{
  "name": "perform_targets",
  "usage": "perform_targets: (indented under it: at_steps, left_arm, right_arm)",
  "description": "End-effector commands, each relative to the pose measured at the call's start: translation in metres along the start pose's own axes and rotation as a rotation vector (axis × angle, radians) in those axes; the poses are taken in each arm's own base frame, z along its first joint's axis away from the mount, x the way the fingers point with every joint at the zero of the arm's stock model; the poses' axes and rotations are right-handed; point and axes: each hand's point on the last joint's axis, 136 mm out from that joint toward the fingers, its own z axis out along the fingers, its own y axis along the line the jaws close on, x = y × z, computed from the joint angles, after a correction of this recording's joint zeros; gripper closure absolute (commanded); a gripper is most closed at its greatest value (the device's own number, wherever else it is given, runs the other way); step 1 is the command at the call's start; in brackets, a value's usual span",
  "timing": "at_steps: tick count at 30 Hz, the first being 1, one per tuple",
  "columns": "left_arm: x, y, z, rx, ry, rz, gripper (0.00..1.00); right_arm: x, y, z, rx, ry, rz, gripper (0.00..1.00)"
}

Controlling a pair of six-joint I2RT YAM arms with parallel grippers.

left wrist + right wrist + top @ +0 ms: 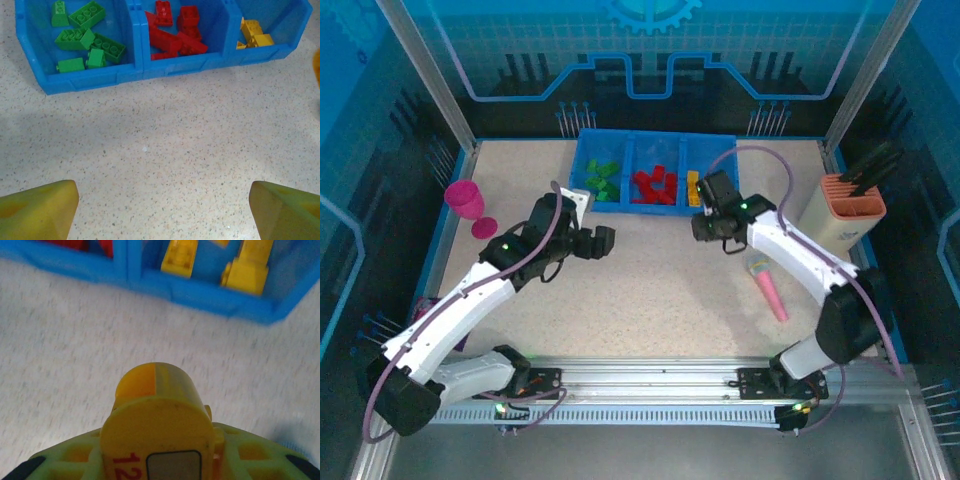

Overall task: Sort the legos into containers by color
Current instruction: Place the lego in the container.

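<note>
My right gripper will move outward past the tray's near side next, over the tray's yellow section, and release the rounded lego where legos of its color lie.
The blue tray (632,206) of three containers stands at the back of the table. Green legos (603,180) lie in its left compartment, red legos (655,186) in the middle one and yellow legos (693,186) in the right one. My left gripper (162,210) is open over bare table in front of the tray (170,70), with nothing between its fingers (40,210). My right gripper (157,450) is shut on a rounded yellow lego (155,405) printed with red digits. It hangs just in front of the yellow compartment (200,295).
A magenta cup (467,198) stands at the left edge. A long pink stick (769,287) lies right of centre under the right arm. A beige holder with black tools (850,208) stands at the far right.
</note>
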Motion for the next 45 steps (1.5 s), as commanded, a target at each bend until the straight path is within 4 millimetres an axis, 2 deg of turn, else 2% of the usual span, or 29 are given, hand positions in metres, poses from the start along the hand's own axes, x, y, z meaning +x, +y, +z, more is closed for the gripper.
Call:
perform_targets:
  at_steps: [1,3,7,13,24,29,34,37,41,45]
  left_arm:
    - [0.009,0.010,-0.009,-0.029,0.006,-0.017,0.10]
    - [0.012,0.012,-0.012,-0.034,0.005,-0.018,0.09]
    - [0.016,0.016,-0.016,-0.051,0.012,-0.034,0.09]
    - [0.023,0.020,-0.022,-0.062,0.021,-0.072,0.09]
    - [0.040,0.025,-0.031,-0.067,0.044,-0.119,0.09]
    - [0.054,0.026,-0.031,-0.055,0.060,-0.141,0.09]
    - [0.060,0.038,-0.036,-0.099,0.023,-0.139,0.06]
    - [0.051,0.048,-0.038,-0.152,-0.010,-0.130,0.05]
    - [0.033,0.061,-0.041,-0.215,-0.088,-0.136,0.03]
    - [0.007,0.102,-0.056,-0.392,-0.223,-0.135,0.01]
  right_arm:
    - [-0.046,-0.008,0.021,-0.002,-0.089,-0.082,0.68]
    - [-0.068,-0.011,0.037,0.004,-0.117,-0.082,0.68]
    - [-0.099,-0.016,0.072,0.033,-0.136,-0.095,0.68]
    - [-0.127,-0.035,0.120,0.073,-0.128,-0.048,0.69]
    - [-0.153,-0.061,0.150,0.094,-0.150,0.016,0.64]
    - [-0.160,-0.062,0.152,0.078,-0.157,0.015,0.55]
    - [-0.167,-0.056,0.141,0.038,-0.180,0.018,0.45]
    - [-0.168,-0.053,0.132,0.021,-0.195,0.006,0.38]
    - [-0.171,-0.053,0.115,0.026,-0.209,-0.008,0.38]
    - [-0.181,-0.048,0.081,-0.014,-0.297,0.010,0.38]
